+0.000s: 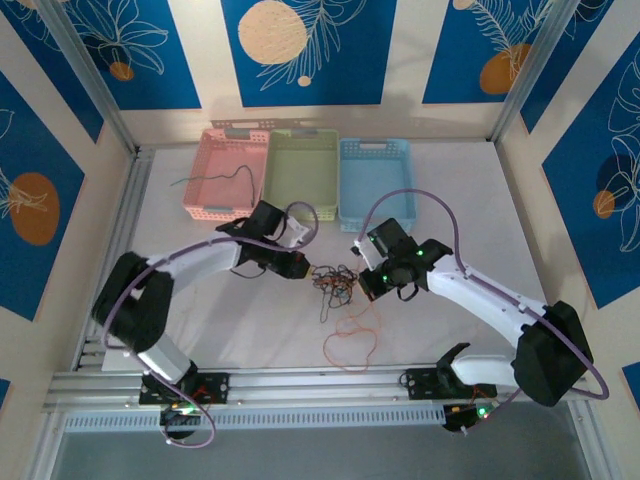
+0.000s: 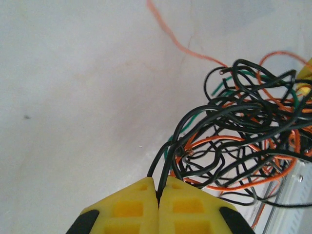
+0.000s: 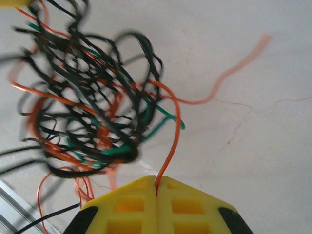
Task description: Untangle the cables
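Observation:
My right gripper will next pull the orange cable, which runs into it from the tangle, away toward the blue basket's near corner [image 1: 412, 226] and release it.
The cables [image 1: 335, 284] hang as a tangled bunch of black, orange and green wires above the white table between my two grippers. An orange loop [image 1: 350, 345] trails from the bunch toward the near edge. My left gripper [image 1: 308, 268] sits at the bunch's left side; in the left wrist view its yellow fingers [image 2: 158, 191] are shut on a black cable [image 2: 168, 146] that runs into the tangle [image 2: 243, 131]. My right gripper [image 1: 362, 286] is at the bunch's right side, shut [image 3: 157, 187] on an orange cable [image 3: 174, 136] beside the tangle [image 3: 87, 107].
Three baskets stand in a row at the back: pink [image 1: 222, 213], green [image 1: 300, 138] and blue [image 1: 375, 147]. A thin dark wire [image 1: 240, 170] lies in the pink basket. Aluminium rails [image 1: 300, 382] border the table at the left and the near edge.

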Action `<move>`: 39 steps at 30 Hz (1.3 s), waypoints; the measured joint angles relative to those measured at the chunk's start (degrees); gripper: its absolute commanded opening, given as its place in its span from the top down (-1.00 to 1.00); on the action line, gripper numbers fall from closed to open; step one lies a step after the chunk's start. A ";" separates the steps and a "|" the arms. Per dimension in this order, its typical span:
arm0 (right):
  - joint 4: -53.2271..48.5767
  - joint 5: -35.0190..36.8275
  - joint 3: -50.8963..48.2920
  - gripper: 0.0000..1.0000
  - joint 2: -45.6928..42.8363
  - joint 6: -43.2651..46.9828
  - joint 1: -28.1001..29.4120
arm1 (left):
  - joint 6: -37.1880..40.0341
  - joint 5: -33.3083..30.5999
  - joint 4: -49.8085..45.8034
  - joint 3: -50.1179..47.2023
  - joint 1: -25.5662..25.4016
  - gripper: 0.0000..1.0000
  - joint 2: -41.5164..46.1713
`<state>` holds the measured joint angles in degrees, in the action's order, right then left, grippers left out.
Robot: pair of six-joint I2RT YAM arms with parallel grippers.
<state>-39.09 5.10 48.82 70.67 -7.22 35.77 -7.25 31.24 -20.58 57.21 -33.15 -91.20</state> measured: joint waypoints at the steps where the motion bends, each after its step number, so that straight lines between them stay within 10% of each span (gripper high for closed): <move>1: 0.02 0.15 0.00 1.00 -0.42 -0.02 -0.26 | -0.48 -1.05 0.02 -0.44 0.31 1.00 1.79; 14: 5.07 2.62 0.90 1.00 -6.54 -5.05 -7.74 | -5.35 -19.23 -10.93 -3.91 10.51 1.00 27.23; 27: 4.63 2.45 -1.99 1.00 -18.03 -13.94 -26.97 | -2.45 -36.68 -25.49 -3.06 21.44 1.00 33.44; 34: 6.21 -4.61 -3.21 1.00 -16.59 -14.27 -27.74 | -1.20 -31.04 -25.81 -3.39 22.71 1.00 34.80; 39: 9.18 -9.73 -3.52 0.43 -10.84 -13.51 -18.16 | -1.16 -23.63 -24.83 -4.68 22.71 1.00 35.19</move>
<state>-29.91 -4.62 45.30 59.83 -20.73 17.61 -8.40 7.62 -45.41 52.53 -10.44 -56.01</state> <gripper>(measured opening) 0.204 0.064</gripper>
